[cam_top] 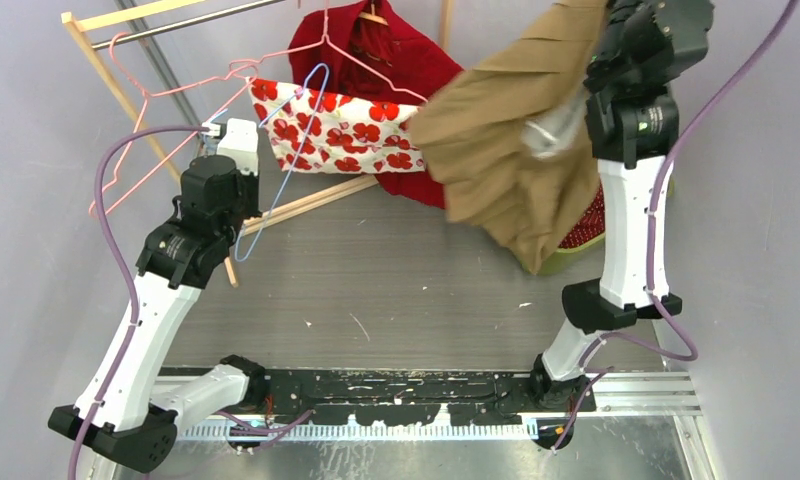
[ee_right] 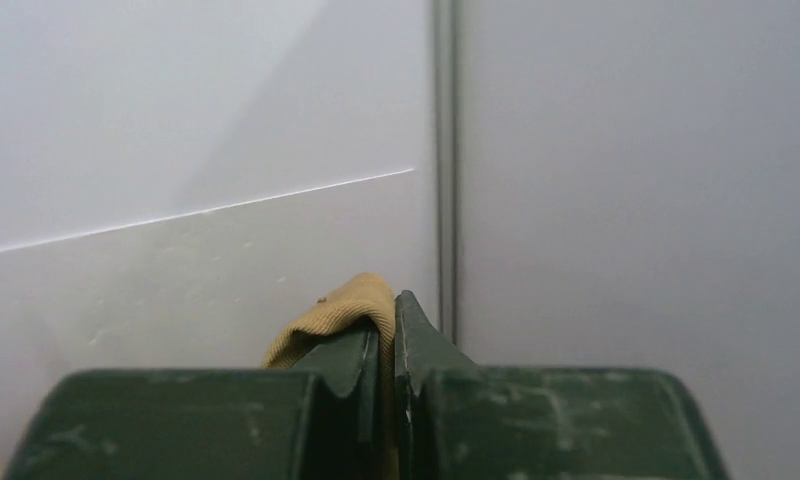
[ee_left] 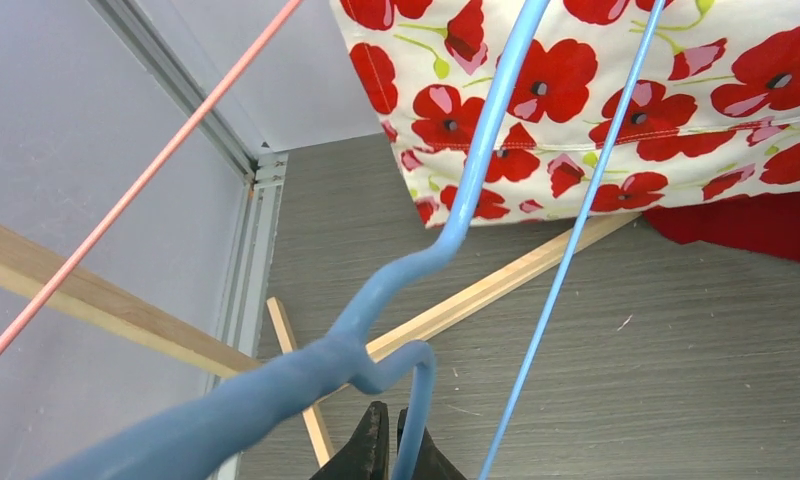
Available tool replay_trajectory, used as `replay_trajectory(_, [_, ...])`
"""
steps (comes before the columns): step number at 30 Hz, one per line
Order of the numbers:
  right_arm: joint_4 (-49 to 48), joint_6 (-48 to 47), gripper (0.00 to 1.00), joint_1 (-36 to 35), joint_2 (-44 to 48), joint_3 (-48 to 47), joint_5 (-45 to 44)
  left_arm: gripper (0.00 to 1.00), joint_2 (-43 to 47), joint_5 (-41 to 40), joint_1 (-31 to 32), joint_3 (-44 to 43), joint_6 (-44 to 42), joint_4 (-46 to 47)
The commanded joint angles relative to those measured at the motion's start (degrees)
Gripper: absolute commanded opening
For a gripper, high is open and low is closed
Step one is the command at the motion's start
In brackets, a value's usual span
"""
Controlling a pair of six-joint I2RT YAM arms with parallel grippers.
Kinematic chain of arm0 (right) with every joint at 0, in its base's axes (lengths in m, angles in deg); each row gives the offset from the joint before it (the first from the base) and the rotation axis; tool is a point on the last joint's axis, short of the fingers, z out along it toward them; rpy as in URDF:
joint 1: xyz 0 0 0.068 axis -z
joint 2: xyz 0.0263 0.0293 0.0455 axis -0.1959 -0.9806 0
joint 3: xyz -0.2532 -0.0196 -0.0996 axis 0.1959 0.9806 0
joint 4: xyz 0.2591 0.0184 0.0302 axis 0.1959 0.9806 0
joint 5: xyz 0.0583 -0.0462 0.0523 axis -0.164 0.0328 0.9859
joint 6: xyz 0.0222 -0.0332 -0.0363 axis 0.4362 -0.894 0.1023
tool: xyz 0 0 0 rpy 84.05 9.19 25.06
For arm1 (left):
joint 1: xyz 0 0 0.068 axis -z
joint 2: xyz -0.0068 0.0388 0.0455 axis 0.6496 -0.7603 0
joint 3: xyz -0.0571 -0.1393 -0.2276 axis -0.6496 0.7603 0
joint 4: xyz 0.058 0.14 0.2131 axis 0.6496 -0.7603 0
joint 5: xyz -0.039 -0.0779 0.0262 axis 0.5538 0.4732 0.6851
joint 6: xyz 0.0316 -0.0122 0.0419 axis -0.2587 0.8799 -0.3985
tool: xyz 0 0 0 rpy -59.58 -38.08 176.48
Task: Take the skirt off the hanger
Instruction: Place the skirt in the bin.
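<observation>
My right gripper moves down over the green bin (cam_top: 584, 232) with the dotted red cloth next and releases the skirt (cam_top: 506, 150) there, since that bin stands below my gripper.
The skirt (cam_top: 506, 150) is tan corduroy and hangs bunched in the air at the upper right of the top view. My right gripper (ee_right: 386, 330) is shut on a fold of the skirt (ee_right: 336, 315), raised high against the white wall. The hanger (cam_top: 294, 150) is thin blue wire and stands to the left, in front of the floral cloth, with no tan fabric on it. My left gripper (ee_left: 394, 440) is shut on the hanger (ee_left: 476, 180) wire just below its twisted neck. The skirt's left edge overlaps the floral cloth's right end in the top view.
A floral red-and-white cloth (cam_top: 336, 125) hangs on a pink wire hanger (cam_top: 176, 90) from the wooden rack (cam_top: 106, 70). A red garment (cam_top: 396, 50) hangs behind it. A wooden rack bar (cam_top: 306, 200) lies slanted on the grey table (cam_top: 396, 290). Walls close in on both sides.
</observation>
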Motion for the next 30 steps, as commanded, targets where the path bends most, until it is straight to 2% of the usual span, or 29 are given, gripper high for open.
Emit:
replay_trajectory(1, [-4.7, 10.9, 0.01, 8.6, -4.1, -6.0, 4.6, 0.00, -0.2, -0.6, -0.3, -2.4, -1.3, 0.4])
replay_trajectory(8, [-4.8, 25.8, 0.01, 20.8, -11.8, -12.2, 10.4, 0.00, -1.4, -2.2, -0.3, -3.5, -2.0, 0.3])
replay_trajectory(11, [-2.4, 31.5, 0.01, 23.6, -13.6, -10.6, 13.3, 0.00, -2.1, -3.4, -0.3, -3.8, -1.9, 0.7])
replay_trajectory(14, [-0.8, 34.8, 0.01, 23.7, -12.2, -1.9, 15.8, 0.00, -3.3, -4.0, -0.3, -4.5, -2.2, 0.7])
replay_trajectory(20, [-2.8, 40.4, 0.01, 21.6, -0.6, 19.3, 19.0, 0.00, -5.7, -4.4, -0.3, -5.6, -3.7, 0.6])
replay_trajectory(25, [-5.2, 38.4, 0.01, 17.9, 11.1, 30.7, 14.2, 0.00, -6.5, -3.7, -0.3, -5.3, -4.5, 0.9])
replay_trajectory(30, [-3.2, 44.7, 0.01, 17.5, 23.2, 44.0, 8.3, 0.00, -5.7, -0.7, -0.3, -3.1, -4.3, 2.1])
